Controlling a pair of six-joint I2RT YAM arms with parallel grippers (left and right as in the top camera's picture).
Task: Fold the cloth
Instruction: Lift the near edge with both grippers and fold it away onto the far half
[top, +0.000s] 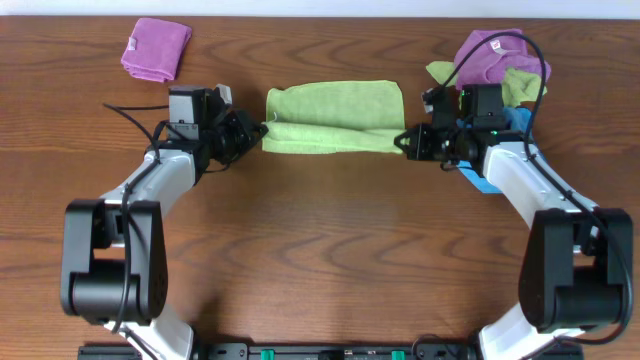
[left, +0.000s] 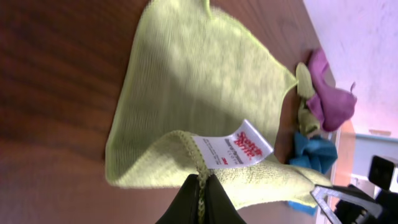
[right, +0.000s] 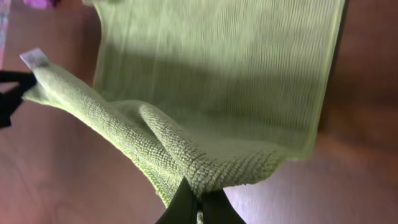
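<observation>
The lime-green cloth's far edge lies flat and uncovered. Next I will carry my left gripper outward, then lower it onto the lime-green cloth's far corner (top: 272, 94) nearest the folded purple cloth and release.
The lime-green cloth (top: 335, 115) lies spread on the brown table between the two arms, its near edge lifted and curled over. My left gripper (top: 262, 132) is shut on the cloth's near left corner. In the left wrist view the hem (left: 199, 81) runs between the black fingers (left: 186, 205), just below the white tag (left: 233, 149). My right gripper (top: 403, 140) is shut on the near right corner. In the right wrist view the terry edge (right: 217, 74) bunches over the shut jaws of that gripper (right: 198, 196). The far edge rests flat on the table.
A purple cloth (top: 156, 48) lies folded at the back left. At the back right, close behind my right arm, is a pile of a purple cloth (top: 490, 55), an olive-green cloth (top: 520, 85) and a bright blue cloth (top: 515, 120).
</observation>
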